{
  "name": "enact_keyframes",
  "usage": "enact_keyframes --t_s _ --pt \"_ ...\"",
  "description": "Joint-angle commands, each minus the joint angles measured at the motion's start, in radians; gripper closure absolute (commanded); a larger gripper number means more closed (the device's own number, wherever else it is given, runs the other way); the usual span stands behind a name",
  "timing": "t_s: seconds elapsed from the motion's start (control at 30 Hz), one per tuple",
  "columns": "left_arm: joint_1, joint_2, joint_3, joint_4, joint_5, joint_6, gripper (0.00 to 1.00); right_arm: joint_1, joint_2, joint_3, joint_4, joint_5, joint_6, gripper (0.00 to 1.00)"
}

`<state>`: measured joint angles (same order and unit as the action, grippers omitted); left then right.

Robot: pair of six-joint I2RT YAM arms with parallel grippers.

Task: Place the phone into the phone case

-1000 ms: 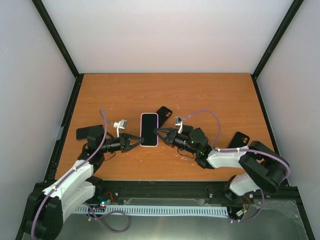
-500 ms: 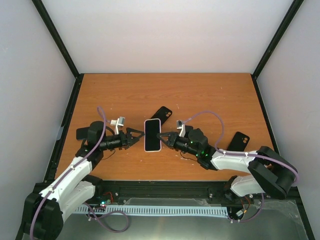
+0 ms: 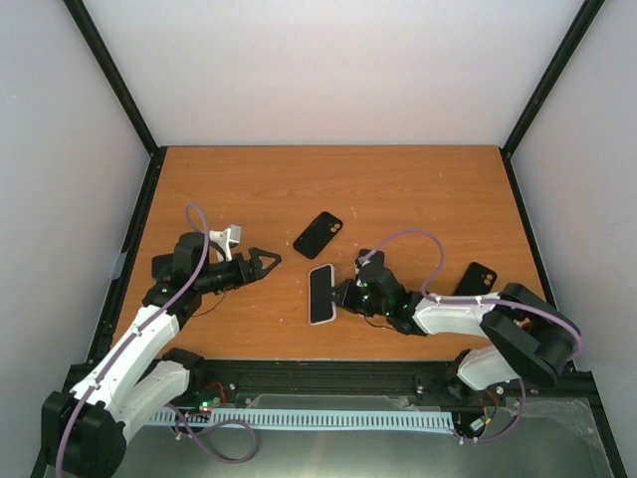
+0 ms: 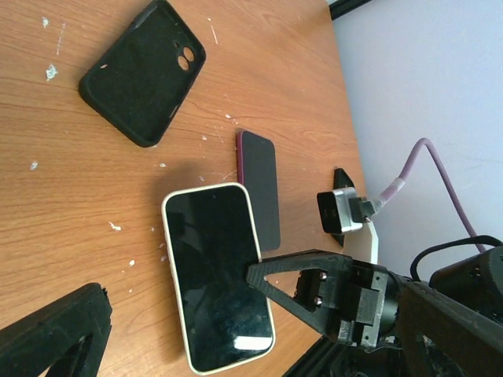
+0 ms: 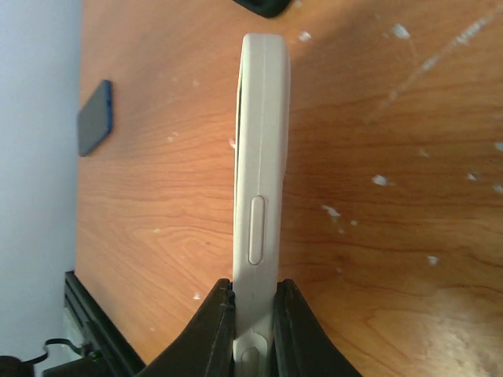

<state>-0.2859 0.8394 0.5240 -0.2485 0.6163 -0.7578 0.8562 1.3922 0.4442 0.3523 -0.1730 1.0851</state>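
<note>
My right gripper will next lower the phone [image 3: 320, 294] to the bare tabletop beneath and release it, as its shadow on the wood shows it is still raised.
The phone [image 3: 320, 294] has a black screen and a white rim, and it sits tilted at the middle front of the table. My right gripper [image 3: 341, 296] is shut on its right end. In the right wrist view the phone [image 5: 263, 157] shows edge-on, its white side pinched in my right gripper [image 5: 254, 308]. A black phone case [image 3: 318, 234] lies open side up behind the phone. My left gripper [image 3: 264, 262] is open, left of the phone and apart from it. In its own view the left gripper [image 4: 177, 287] frames the phone [image 4: 216, 275].
A second black case [image 3: 477, 279] lies at the right by my right arm. A dark flat device [image 3: 164, 264] lies at the left edge under my left arm. A dark red flat device [image 4: 261, 188] lies beside the phone.
My left gripper opened, let go of the phone and drew back to the left. My right gripper carried the phone toward the near edge and turned it slightly.
</note>
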Motion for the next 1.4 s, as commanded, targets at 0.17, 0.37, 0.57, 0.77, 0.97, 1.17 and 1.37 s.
enact_keyframes --t_s 0.17,0.37,0.57,0.77,0.97,1.17,1.37 --pt "0.002 0.014 0.027 -0.043 -0.018 0.067 0.01 0.0 0.089 -0.014 0.086 -0.008 0.057 0.95" --pt "0.002 0.009 0.018 -0.052 -0.025 0.066 0.01 0.006 0.114 -0.048 0.1 -0.005 0.075 0.91" --pt "0.002 0.022 0.017 -0.054 -0.047 0.055 0.01 0.01 0.116 -0.067 0.074 -0.005 0.061 0.86" --pt "0.003 0.056 0.029 -0.051 -0.067 0.047 0.0 0.01 0.038 -0.048 -0.082 0.057 0.014 0.72" --pt "0.002 0.097 0.048 -0.034 -0.1 0.041 0.01 0.009 -0.057 0.004 -0.275 0.134 -0.052 0.63" --pt "0.002 0.238 0.055 0.075 -0.158 0.018 0.04 0.004 -0.105 0.132 -0.534 0.261 -0.172 0.53" --pt "0.002 0.502 0.174 0.199 -0.18 0.005 0.08 -0.029 -0.108 0.248 -0.744 0.44 -0.217 0.29"
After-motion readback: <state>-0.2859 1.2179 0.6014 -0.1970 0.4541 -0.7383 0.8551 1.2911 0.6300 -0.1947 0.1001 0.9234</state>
